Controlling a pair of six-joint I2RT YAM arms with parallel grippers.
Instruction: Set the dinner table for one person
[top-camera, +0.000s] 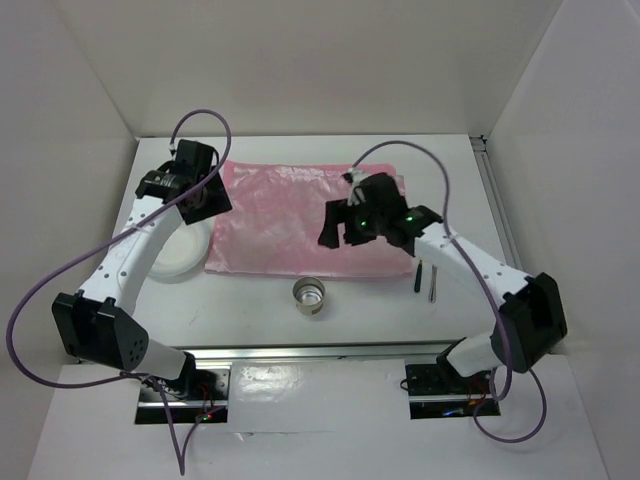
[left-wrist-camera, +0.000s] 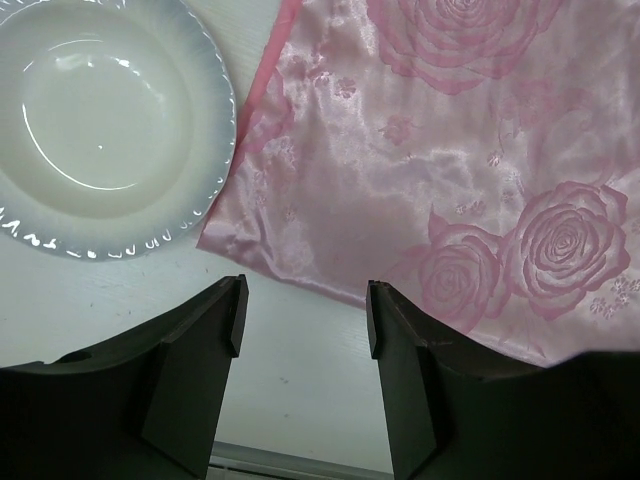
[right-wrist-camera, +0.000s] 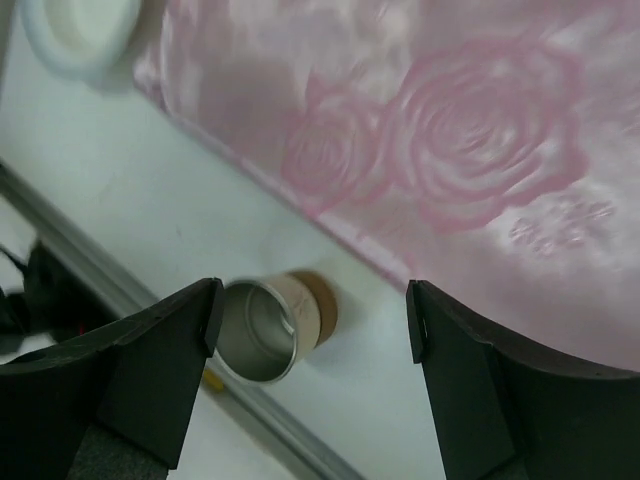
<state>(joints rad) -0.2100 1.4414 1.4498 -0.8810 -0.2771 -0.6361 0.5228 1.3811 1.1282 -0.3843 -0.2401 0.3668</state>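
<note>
My right gripper moves down and back from above the cloth onto the metal cup's rim (top-camera: 322, 288) (right-wrist-camera: 294, 334) next, since the cup's opening leaves room for one finger inside.
The white dinner table (top-camera: 250, 320) carries a shiny pink rose-patterned cloth (top-camera: 300, 215) spread flat at its middle. A white scalloped plate (top-camera: 178, 252) lies left of the cloth. A metal cup (top-camera: 309, 296) stands in front of the cloth. My left gripper (top-camera: 208, 203) is open and empty above the cloth's left edge, next to the plate (left-wrist-camera: 100, 120). Its jaws (left-wrist-camera: 303, 310) frame bare table beside the cloth's corner (left-wrist-camera: 430, 180). My right gripper (top-camera: 333, 225) is open and empty above the cloth's right half. In its wrist view the jaws (right-wrist-camera: 312, 310) stand wide, with the cup (right-wrist-camera: 270, 325) below.
Two pieces of cutlery (top-camera: 426, 280), one dark-handled and one silvery, lie on the table right of the cloth. Silver rails run along the near edge (top-camera: 320, 350) and the right edge (top-camera: 495, 200). White walls enclose the table on three sides.
</note>
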